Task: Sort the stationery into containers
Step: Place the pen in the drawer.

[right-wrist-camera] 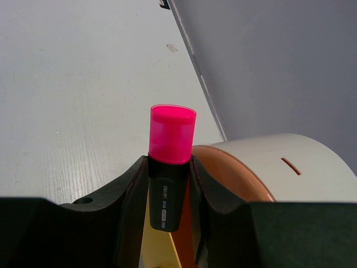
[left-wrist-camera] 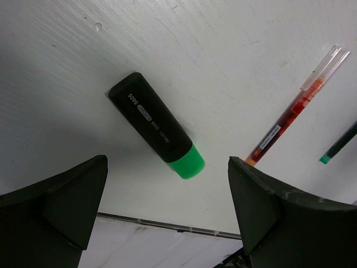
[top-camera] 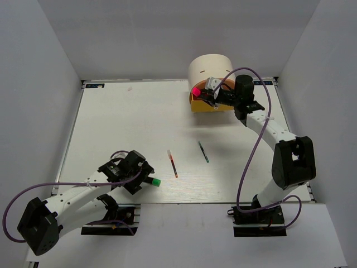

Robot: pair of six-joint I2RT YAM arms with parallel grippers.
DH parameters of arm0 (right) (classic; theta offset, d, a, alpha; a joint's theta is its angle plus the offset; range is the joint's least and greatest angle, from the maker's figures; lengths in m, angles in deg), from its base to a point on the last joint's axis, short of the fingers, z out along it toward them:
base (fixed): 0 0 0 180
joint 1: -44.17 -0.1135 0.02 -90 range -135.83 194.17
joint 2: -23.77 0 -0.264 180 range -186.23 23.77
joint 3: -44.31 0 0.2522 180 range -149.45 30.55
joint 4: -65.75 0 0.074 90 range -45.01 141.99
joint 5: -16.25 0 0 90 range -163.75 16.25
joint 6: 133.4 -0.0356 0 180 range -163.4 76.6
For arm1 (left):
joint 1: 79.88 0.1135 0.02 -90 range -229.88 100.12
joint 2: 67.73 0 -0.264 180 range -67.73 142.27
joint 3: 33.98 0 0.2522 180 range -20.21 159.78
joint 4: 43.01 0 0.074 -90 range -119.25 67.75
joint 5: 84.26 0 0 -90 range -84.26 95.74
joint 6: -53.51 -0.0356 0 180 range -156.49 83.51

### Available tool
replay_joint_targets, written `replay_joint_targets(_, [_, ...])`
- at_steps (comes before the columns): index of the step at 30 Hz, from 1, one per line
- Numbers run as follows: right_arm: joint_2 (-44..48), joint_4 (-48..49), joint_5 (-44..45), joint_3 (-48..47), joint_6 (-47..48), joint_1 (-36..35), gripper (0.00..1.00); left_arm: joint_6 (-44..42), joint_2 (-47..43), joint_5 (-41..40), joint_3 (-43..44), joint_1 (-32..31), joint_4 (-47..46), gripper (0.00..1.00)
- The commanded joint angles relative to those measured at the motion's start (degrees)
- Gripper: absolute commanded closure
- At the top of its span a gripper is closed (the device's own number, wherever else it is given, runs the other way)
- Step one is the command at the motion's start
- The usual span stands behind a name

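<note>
My left gripper moves down onto the highlighter's black body (top-camera: 149, 180) (left-wrist-camera: 174, 149) just beside the green cap next. The highlighter lies flat on the tabletop between the gripper's wide-open fingers.
My right gripper (right-wrist-camera: 169, 163) is shut on a black highlighter with a pink cap (right-wrist-camera: 173, 131), held cap-forward over the open yellow drawer (top-camera: 201, 105) of the cream half-cylinder unit (top-camera: 209, 68) at the back, just right of centre. That drawer's yellow wall (right-wrist-camera: 154, 245) and orange rim (right-wrist-camera: 234, 170) show below the fingers. My left gripper (left-wrist-camera: 167, 192) stands wide open near the table's front left, just short of a green-capped highlighter (left-wrist-camera: 156, 125) lying flat. A red pen (left-wrist-camera: 293, 111) and a green pen (left-wrist-camera: 339, 146) lie further right, near the middle of the table (top-camera: 172, 163).
The table's near edge with its metal rail (left-wrist-camera: 167, 226) runs right under the left gripper. Grey walls close the table in on three sides; the cream unit (right-wrist-camera: 290, 167) stands against the back wall.
</note>
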Motion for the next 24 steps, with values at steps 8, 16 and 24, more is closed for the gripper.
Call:
replay_joint_targets(8, [-2.9,5.6,0.3,-3.8,0.9,1.7,1.0,0.3,-0.2,0.2,-0.1,-0.3,-0.2,0.02])
replay_joint_targets(16, [-4.5,3.9,1.3,-2.9,5.6,2.2,0.89,0.3,0.3,0.2,-0.1,-0.3,-0.2,0.02])
replay_joint_targets(24, [-0.2,4.9,0.4,0.8,5.1,2.4,0.44,1.3,2.4,0.7,-0.1,0.3,-0.2,0.01])
